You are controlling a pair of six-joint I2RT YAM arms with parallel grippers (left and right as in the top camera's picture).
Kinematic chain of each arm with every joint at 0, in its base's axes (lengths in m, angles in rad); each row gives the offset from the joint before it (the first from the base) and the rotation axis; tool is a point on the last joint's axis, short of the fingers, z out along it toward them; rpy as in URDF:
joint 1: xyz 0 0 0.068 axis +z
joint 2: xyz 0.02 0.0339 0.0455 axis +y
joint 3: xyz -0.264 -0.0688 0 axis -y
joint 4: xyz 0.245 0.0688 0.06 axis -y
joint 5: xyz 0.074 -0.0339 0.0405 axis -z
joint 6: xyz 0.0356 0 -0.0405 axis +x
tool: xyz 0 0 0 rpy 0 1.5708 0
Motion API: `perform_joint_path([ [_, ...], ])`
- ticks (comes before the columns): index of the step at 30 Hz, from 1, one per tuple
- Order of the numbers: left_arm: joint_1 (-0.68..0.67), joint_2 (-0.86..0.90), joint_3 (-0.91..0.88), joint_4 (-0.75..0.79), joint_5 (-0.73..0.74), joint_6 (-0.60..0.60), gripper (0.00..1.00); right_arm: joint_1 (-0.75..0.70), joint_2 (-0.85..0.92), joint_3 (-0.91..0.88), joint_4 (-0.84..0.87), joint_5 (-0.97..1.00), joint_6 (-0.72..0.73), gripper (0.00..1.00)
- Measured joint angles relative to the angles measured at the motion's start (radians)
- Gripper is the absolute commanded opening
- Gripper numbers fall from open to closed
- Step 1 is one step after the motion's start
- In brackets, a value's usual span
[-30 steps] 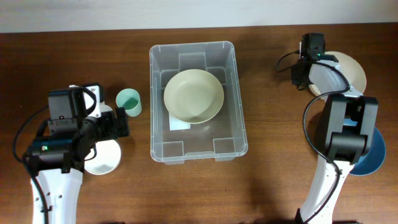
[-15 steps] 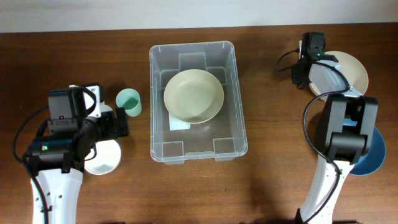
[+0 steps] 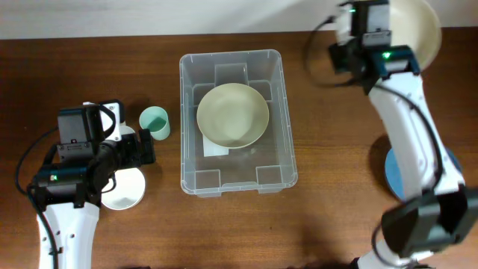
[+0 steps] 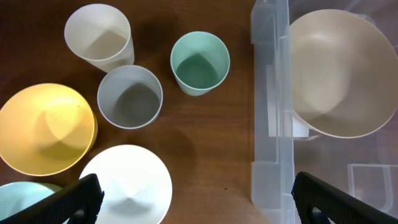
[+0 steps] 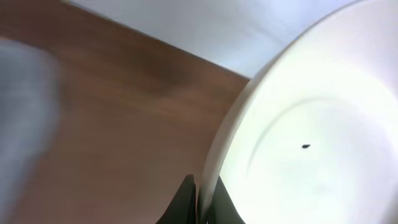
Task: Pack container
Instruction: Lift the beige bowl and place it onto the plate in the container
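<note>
My right gripper swings over, lowers the cream bowl (image 3: 414, 26) inside and lets go next. The beige bowl (image 3: 232, 114) sits empty below and to the left in the overhead view.
The clear plastic container (image 3: 193, 176) stands mid-table with a beige bowl (image 3: 232, 114) inside; both also show in the left wrist view, the container (image 4: 268, 155) and the bowl (image 4: 339, 68). My right gripper (image 5: 201, 199) is shut on the rim of a cream bowl (image 5: 311, 137), lifted near the table's far right edge; the overhead view shows that bowl (image 3: 414, 26) raised beside the gripper (image 3: 385, 37). My left gripper (image 4: 193, 193) is open and empty, above the table left of the container.
Left of the container stand a mint cup (image 4: 200, 62), a grey cup (image 4: 129, 96) and a white cup (image 4: 98, 37). A yellow bowl (image 4: 43, 127) and a white bowl (image 4: 127, 183) lie nearby. A blue plate (image 3: 392, 170) lies at the right.
My right arm has lifted the cream bowl off the table and swung it up and toward the far edge. The left arm has not moved.
</note>
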Motion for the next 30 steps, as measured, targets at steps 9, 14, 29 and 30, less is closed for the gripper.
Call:
perform_joint_path([
  [9, 0.0, 0.0, 0.0, 0.001, -0.034, 0.0, 0.99, 0.451, -0.041, 0.001, -0.14, -0.137, -0.148, 0.04],
  [14, 0.0, 0.0, 0.0, 0.0, -0.034, 0.0, 0.99, 0.565, 0.056, 0.001, -0.147, -0.145, -0.154, 0.04],
  [29, 0.0, 0.0, 0.0, 0.0, -0.034, 0.0, 0.99, 0.577, 0.298, 0.001, -0.125, -0.185, -0.157, 0.07],
  [30, 0.0, 0.0, 0.0, 0.0, -0.034, 0.0, 0.99, 0.57, 0.299, 0.001, -0.124, -0.184, -0.156, 0.15],
])
